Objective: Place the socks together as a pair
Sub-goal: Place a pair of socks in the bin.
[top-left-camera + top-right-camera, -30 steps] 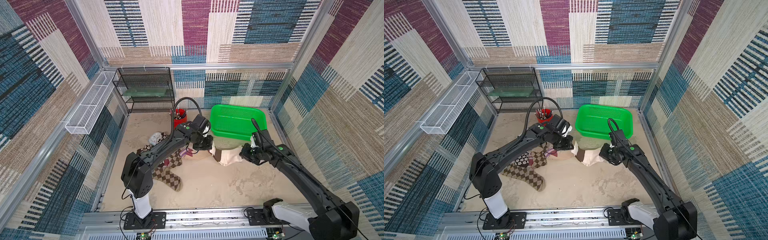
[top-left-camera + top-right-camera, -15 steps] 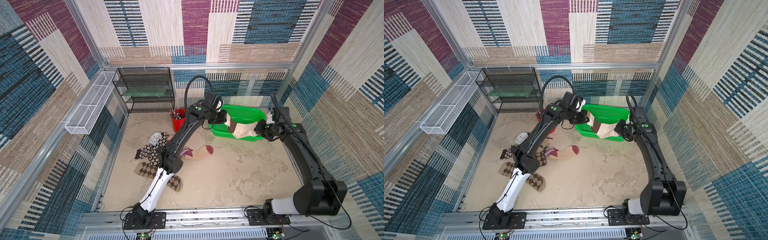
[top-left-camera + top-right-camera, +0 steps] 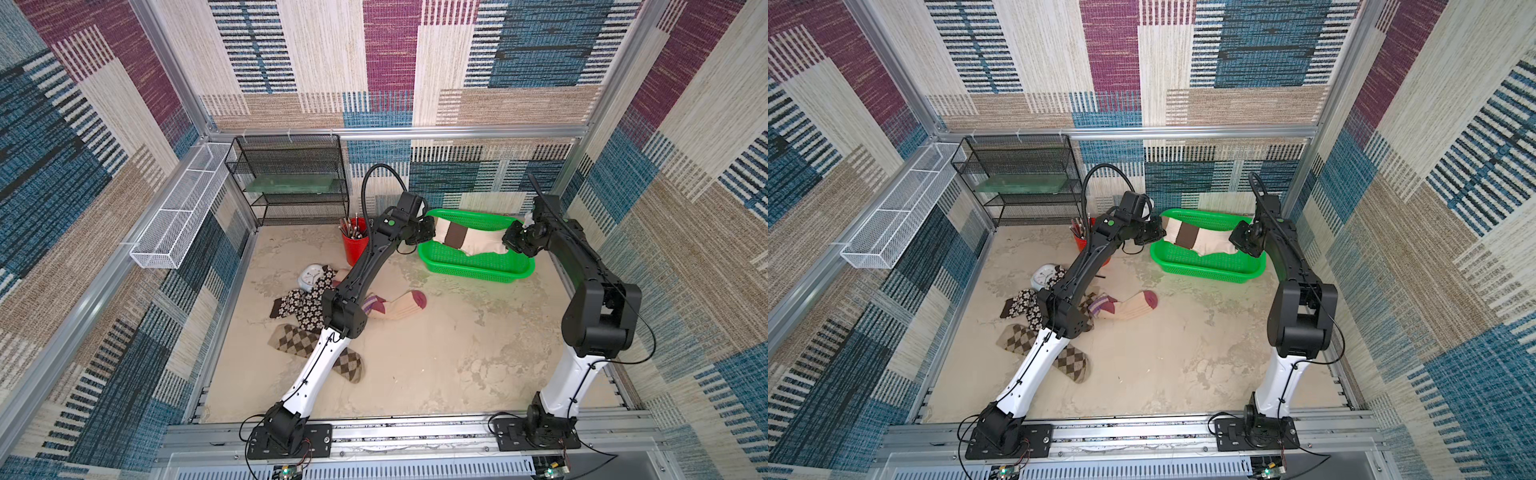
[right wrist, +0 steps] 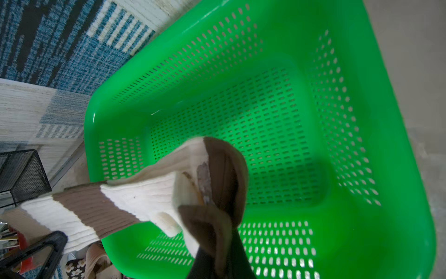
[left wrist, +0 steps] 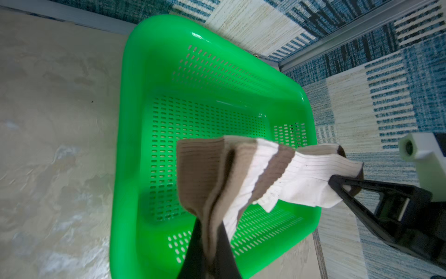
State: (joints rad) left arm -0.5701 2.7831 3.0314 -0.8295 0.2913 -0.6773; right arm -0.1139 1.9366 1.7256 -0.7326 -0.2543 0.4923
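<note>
My right gripper goes down toward the basket's slotted bottom next and releases the socks' toe end, as that bottom lies empty below with room for the pair.
The cream-brown socks (image 3: 469,239) (image 3: 1200,239) hang stretched, layered together, between my two grippers just above the green basket (image 3: 478,268). My left gripper (image 3: 428,232) (image 5: 212,251) is shut on the brown cuff end (image 5: 205,183). Shut on the dark brown toe end (image 4: 224,174) is my right gripper (image 3: 509,243) (image 4: 217,261). On the floor at the left lie a beige sock with a maroon toe (image 3: 399,305), dark brown flower socks (image 3: 303,303) and argyle socks (image 3: 291,340), partly hidden by the left arm.
The basket (image 5: 120,169) (image 4: 386,145) has nothing lying in it and stands against the back wall. A red cup of pencils (image 3: 353,245), a small white clock (image 3: 309,278), a black mesh rack (image 3: 291,183) and a white wire tray (image 3: 178,216) stand at the back left.
Both arms have carried the cream-brown socks from over the middle of the floor back to above the green basket. The other socks have stayed put.
</note>
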